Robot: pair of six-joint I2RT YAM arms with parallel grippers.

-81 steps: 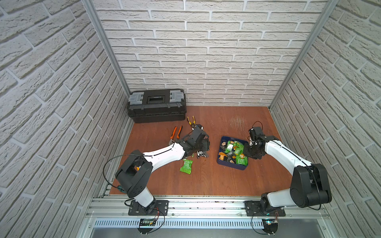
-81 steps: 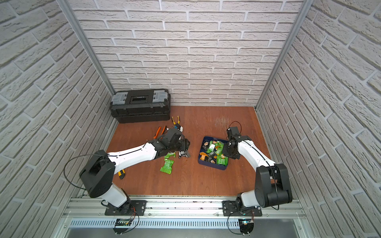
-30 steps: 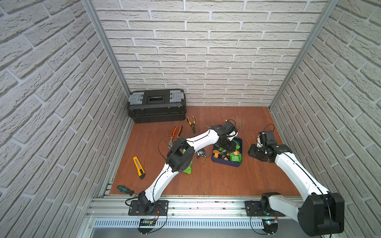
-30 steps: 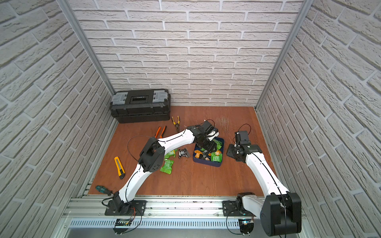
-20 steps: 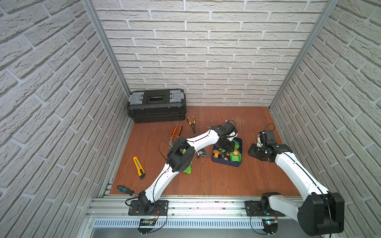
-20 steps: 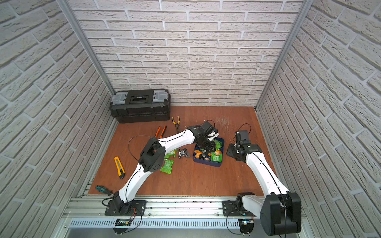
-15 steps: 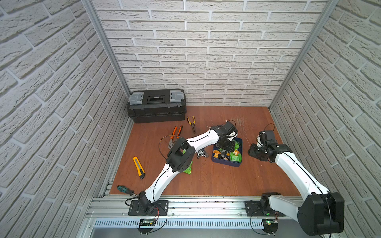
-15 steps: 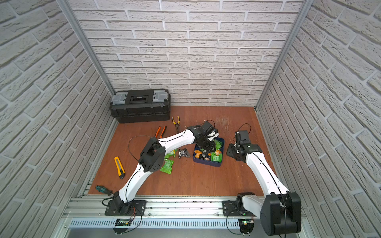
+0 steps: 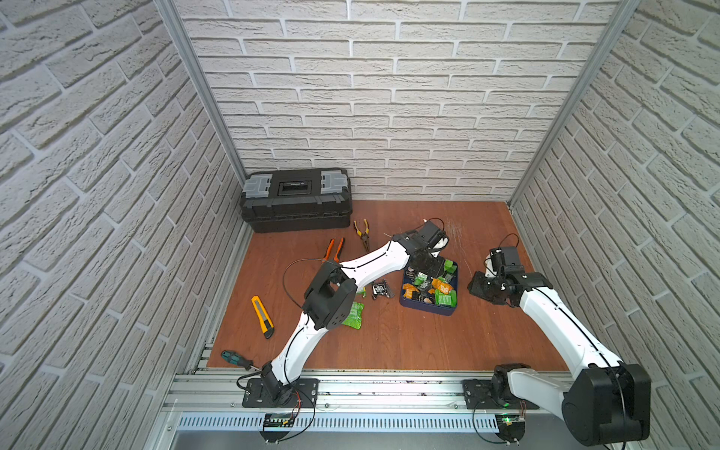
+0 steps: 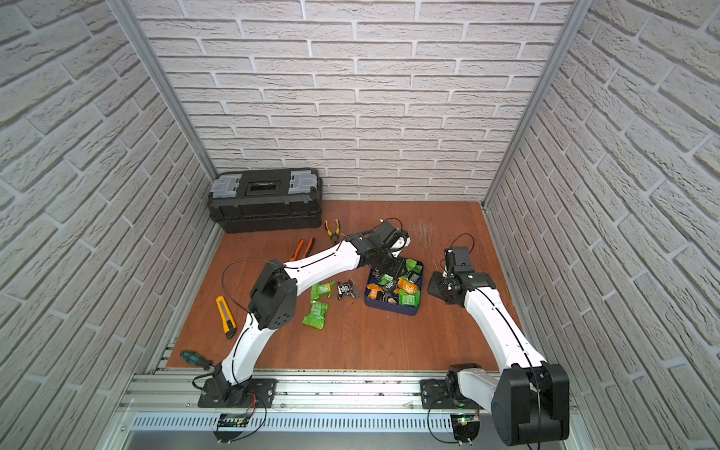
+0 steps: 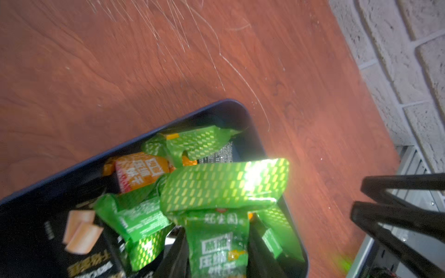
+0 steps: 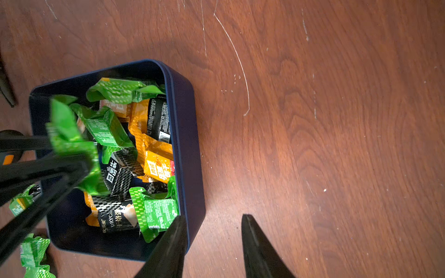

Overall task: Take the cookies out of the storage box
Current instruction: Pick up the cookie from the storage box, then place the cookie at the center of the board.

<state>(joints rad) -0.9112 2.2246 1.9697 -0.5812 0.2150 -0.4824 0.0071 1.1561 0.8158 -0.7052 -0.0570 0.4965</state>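
My left gripper should next bring the green packet back, since the bare tabletop (image 10: 345,310) beside the black packet lies back and below, then lower it there and release it.
The dark blue storage box (image 9: 427,309) (image 10: 392,308) lies right of the table's middle, holding several green, orange and black cookies (image 9: 432,286) (image 12: 154,149). My left gripper (image 11: 218,256) (image 9: 430,269) is above the box's far end and is shut on a green cookie packet (image 11: 218,243) (image 12: 69,142). My right gripper (image 12: 214,240) (image 9: 476,288) hovers to the right of the box, open with nothing between its fingers; one finger (image 12: 174,240) overlaps the box's corner in the right wrist view. Two green packets (image 10: 323,289) (image 10: 316,315) and a black one (image 10: 346,289) lie on the table left of the box.
A black toolbox (image 9: 298,198) stands at the back left. Orange-handled pliers (image 9: 335,249) and yellow-handled pliers (image 9: 364,230) lie in front of it. A yellow utility knife (image 9: 263,317) and a screwdriver (image 9: 233,358) lie near the front left. Brick walls close three sides.
Since the oldest frames my left arm has begun to lift from the box, and my right gripper has stayed still beside it. Over the last second the left jaws closed on the green packet.
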